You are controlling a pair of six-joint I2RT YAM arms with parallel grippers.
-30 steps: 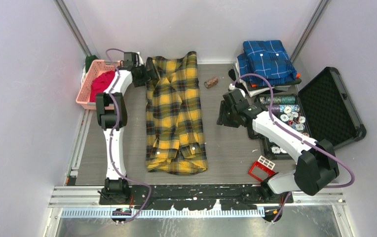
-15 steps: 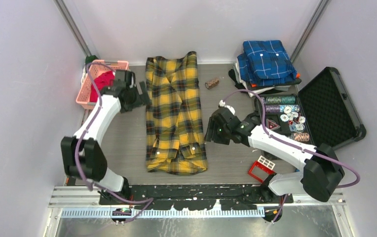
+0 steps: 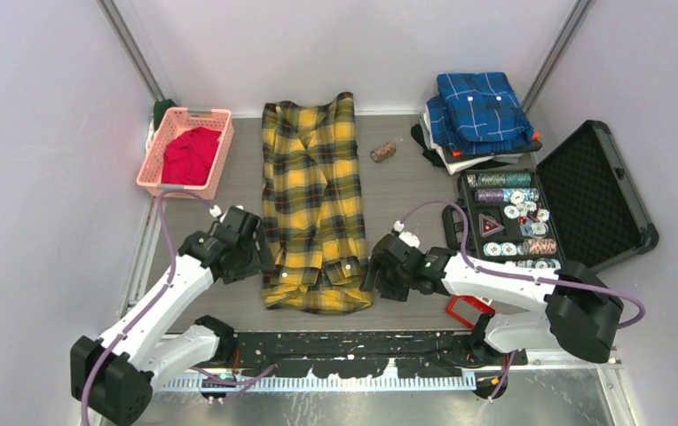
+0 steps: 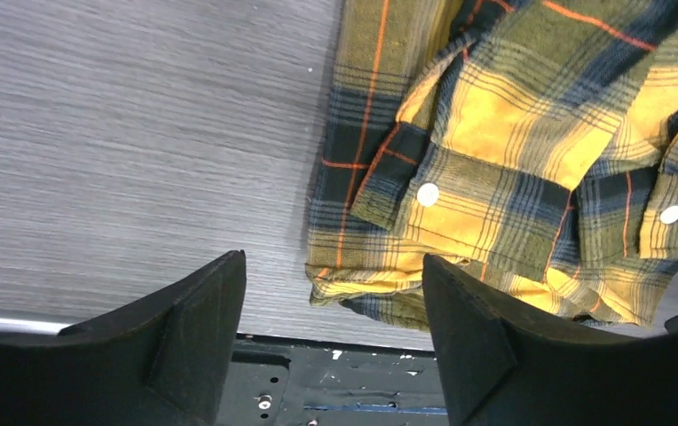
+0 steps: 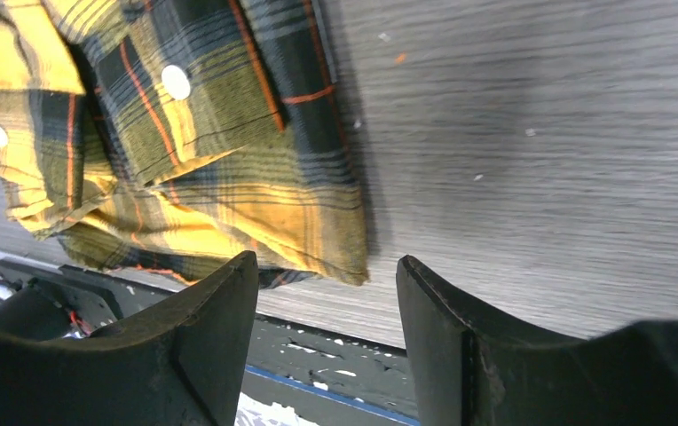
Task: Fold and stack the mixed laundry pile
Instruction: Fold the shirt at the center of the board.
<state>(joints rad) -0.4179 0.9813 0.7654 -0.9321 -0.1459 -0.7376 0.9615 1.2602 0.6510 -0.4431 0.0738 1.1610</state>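
The shirt's near corner [image 3: 368, 302] [image 5: 348, 266] shows between my right gripper's open fingers. My right gripper will go down and back onto that corner beside it next.
The yellow-and-black plaid shirt [image 3: 313, 204] lies as a long narrow strip down the middle of the table, cuffs and white buttons at its near end. My left gripper [image 3: 251, 257] hovers open beside the shirt's near-left corner. In the left wrist view the shirt [image 4: 513, 133] has that corner between the open left gripper [image 4: 333, 266] fingers, untouched. My right gripper [image 3: 378, 271] stands open by the near-right corner. The right wrist view shows the shirt [image 5: 185, 160] hem just ahead of the empty right gripper [image 5: 327, 262]. The red T-shirt [image 3: 189, 155] lies crumpled in the pink basket [image 3: 201, 113].
A folded blue plaid shirt [image 3: 482, 111] tops a stack at the back right. An open black case [image 3: 597, 191] with poker chips [image 3: 508, 209] sits on the right. A small brown roll [image 3: 382, 152] lies right of the shirt, a red frame [image 3: 469, 311] near the right arm's base.
Both arms have swung toward me: the left from the shirt's far end by the basket to its near-left corner, the right from mid-table to the near-right corner. The shirt has not moved.
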